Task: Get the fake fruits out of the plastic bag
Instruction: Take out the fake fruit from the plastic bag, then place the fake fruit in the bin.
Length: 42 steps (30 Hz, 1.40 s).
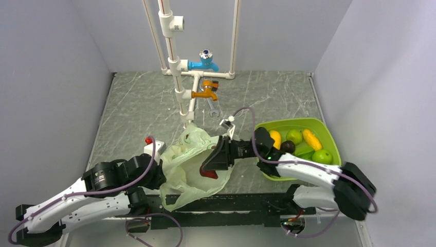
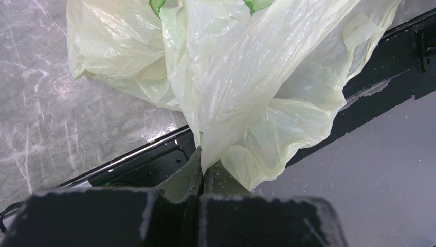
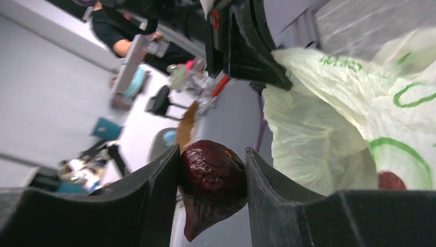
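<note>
The dark red fruit is clear of the bag's film, so my right gripper will swing outward over the lime-green tray (image 1: 329,135) next and tip its fingers down toward the fruits.
The pale green plastic bag (image 1: 187,164) lies crumpled at the table's near middle. My left gripper (image 1: 160,172) is shut on the bag's edge; in the left wrist view the film (image 2: 247,77) is pinched between the closed fingers (image 2: 185,175). My right gripper (image 1: 212,167) is over the bag's mouth, shut on a dark red fruit (image 3: 212,180) that shows as a red patch (image 1: 208,174) below its fingers. Another dark red fruit (image 3: 391,181) shows through the bag's film. Several fruits, yellow (image 1: 311,139), green (image 1: 322,156) and dark (image 1: 287,146), lie in the lime-green tray (image 1: 329,135).
White pipes with a blue tap (image 1: 204,60) and an orange tap (image 1: 207,91) stand at the back middle, with a wrench (image 1: 214,108) below them. Grey walls close in left, right and back. A black rail (image 1: 247,206) runs along the near edge.
</note>
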Tool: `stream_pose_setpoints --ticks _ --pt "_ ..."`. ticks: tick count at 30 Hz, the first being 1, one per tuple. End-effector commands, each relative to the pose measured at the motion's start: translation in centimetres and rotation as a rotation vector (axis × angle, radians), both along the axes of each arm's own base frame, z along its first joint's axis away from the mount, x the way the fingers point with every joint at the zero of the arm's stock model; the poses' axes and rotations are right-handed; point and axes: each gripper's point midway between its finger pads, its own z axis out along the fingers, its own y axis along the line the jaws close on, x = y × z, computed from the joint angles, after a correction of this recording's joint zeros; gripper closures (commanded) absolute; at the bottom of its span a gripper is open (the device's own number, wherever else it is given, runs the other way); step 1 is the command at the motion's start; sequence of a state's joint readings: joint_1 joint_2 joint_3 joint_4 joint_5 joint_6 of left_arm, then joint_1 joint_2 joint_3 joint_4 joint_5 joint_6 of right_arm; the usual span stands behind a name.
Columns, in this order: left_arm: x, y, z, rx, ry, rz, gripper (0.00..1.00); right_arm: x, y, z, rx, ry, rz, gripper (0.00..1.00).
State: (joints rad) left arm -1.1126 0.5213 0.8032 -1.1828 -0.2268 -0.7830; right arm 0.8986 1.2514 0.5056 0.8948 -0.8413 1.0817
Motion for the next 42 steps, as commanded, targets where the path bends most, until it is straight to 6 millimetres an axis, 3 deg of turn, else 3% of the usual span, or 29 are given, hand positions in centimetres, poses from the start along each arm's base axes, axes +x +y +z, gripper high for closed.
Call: stream_pose_setpoints --ticks 1,4,8,11,14,18,25,32,42 --pt "0.3 0.1 1.0 -0.033 -0.026 0.028 1.0 4.1 -2.1 -0.2 -0.217 -0.267 -0.276 1.0" --pt "0.3 0.1 1.0 -0.033 -0.027 0.025 1.0 8.3 -5.7 0.5 -0.363 -0.321 -0.585 1.0" --pt "0.4 0.1 1.0 -0.027 -0.028 0.024 1.0 10.5 -9.1 1.8 -0.426 -0.336 -0.802 1.0" --pt "0.4 0.0 0.9 -0.022 -0.024 0.02 1.0 13.5 -14.5 0.9 -0.582 -0.188 -1.139 1.0" --pt "0.4 -0.1 0.8 -0.02 -0.019 0.021 1.0 14.8 -21.8 -1.0 -0.752 -0.056 -1.516 1.0" --pt "0.3 -0.2 0.7 -0.022 -0.016 0.016 1.0 15.1 -26.7 -1.7 -0.854 0.009 -1.776 1.0" --pt "0.2 -0.2 0.5 -0.012 -0.008 0.01 1.0 17.4 -31.5 -4.3 -1.162 0.005 -1.926 1.0" --pt "0.2 -0.1 0.6 -0.021 -0.016 0.014 1.0 20.6 -33.9 -8.2 -1.211 0.096 -1.904 1.0" --pt "0.2 -0.1 0.7 -0.023 -0.021 0.005 1.0 20.9 -32.8 -11.3 -1.263 0.115 -1.784 0.5"
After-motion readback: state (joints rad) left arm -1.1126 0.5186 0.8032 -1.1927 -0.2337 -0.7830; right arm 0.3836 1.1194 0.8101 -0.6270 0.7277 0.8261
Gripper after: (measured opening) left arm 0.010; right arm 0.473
